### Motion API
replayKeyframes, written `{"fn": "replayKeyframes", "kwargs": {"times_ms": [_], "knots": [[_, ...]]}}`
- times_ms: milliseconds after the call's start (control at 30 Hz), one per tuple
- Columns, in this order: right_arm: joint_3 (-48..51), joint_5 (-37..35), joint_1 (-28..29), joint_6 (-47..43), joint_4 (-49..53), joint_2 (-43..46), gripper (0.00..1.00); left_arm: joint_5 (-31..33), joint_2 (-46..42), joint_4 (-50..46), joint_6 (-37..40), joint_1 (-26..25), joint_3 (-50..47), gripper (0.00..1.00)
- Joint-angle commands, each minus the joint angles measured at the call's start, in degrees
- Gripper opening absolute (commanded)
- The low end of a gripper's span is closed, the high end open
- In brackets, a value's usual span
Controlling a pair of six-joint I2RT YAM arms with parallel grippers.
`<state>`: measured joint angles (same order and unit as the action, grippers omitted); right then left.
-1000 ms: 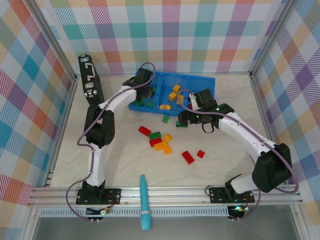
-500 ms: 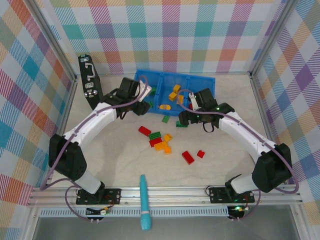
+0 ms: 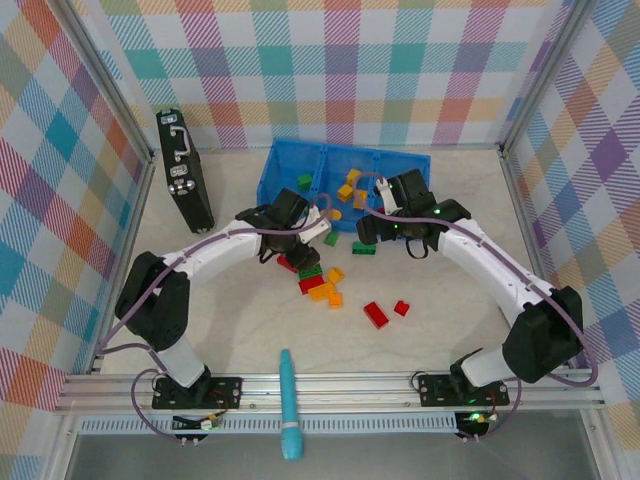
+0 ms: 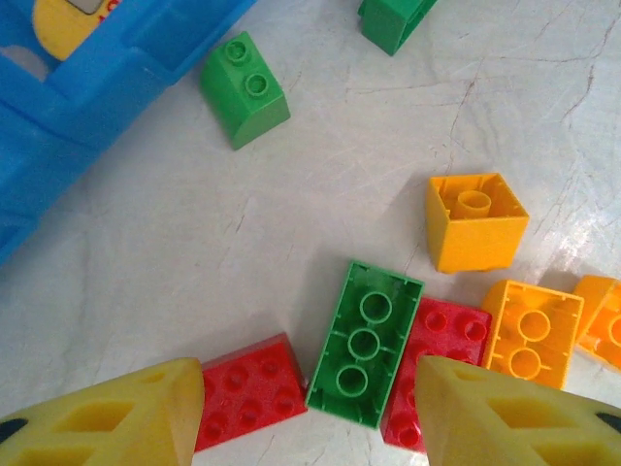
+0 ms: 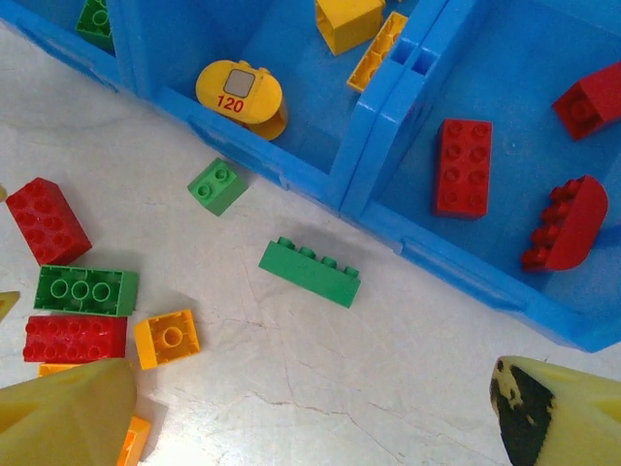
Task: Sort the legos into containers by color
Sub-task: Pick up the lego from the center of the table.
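Observation:
My left gripper lowers its fingers around the upside-down green brick below, at its end by the lone yellow brick [image 3: 317, 269] [image 4: 377, 297] next, since red bricks crowd the other end.
The blue tray [image 3: 350, 151] stands at the back; its containers hold green bricks [image 5: 95, 17] on the left, yellow ones [image 5: 349, 19] in the middle and red ones [image 5: 463, 165] on the right. Loose legos lie in front of it. My left gripper [image 3: 296, 258] hangs open over the pile. Its fingers [image 4: 116, 419] stand either side of an upside-down green brick [image 4: 367, 342] and two red bricks [image 4: 247, 388], touching none. My right gripper [image 5: 310, 427] is open over bare table, just in front of a long green brick [image 5: 310, 272].
A black case with silver latches [image 3: 185, 175] stands at the back left. A teal pen-like tool [image 3: 289, 405] lies across the front rail. Two red bricks [image 3: 376, 314] lie apart from the pile towards the right. Checked walls close in three sides.
My left arm has swung away from the tray's left compartment and down to the loose pile in front of it. The right arm has barely moved.

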<state>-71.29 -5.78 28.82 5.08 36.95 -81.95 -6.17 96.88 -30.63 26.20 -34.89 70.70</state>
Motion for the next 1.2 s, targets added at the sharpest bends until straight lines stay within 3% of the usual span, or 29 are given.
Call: {"fn": "replayKeyframes", "kwargs": {"times_ms": [0, 300, 767, 1167], "knots": [[-1.11, -0.38, -0.24, -0.95, 1.38, 0.23, 0.94, -0.79, 2.57, 2.13, -0.54, -2.13, -0.51, 0.59], [-0.02, -0.94, -0.17, -1.29, 1.24, 0.73, 0.94, -1.56, 7.75, 2.42, -1.41, -3.12, 2.02, 0.58], [1.63, -1.51, -0.21, -1.83, 0.84, 0.56, 0.94, 2.20, 12.68, 3.47, -2.03, -3.95, 3.33, 0.55], [1.01, -1.51, -0.24, -2.13, 2.18, 0.65, 0.94, 3.62, 16.05, 1.15, -3.42, -3.95, 5.12, 0.43]]}}
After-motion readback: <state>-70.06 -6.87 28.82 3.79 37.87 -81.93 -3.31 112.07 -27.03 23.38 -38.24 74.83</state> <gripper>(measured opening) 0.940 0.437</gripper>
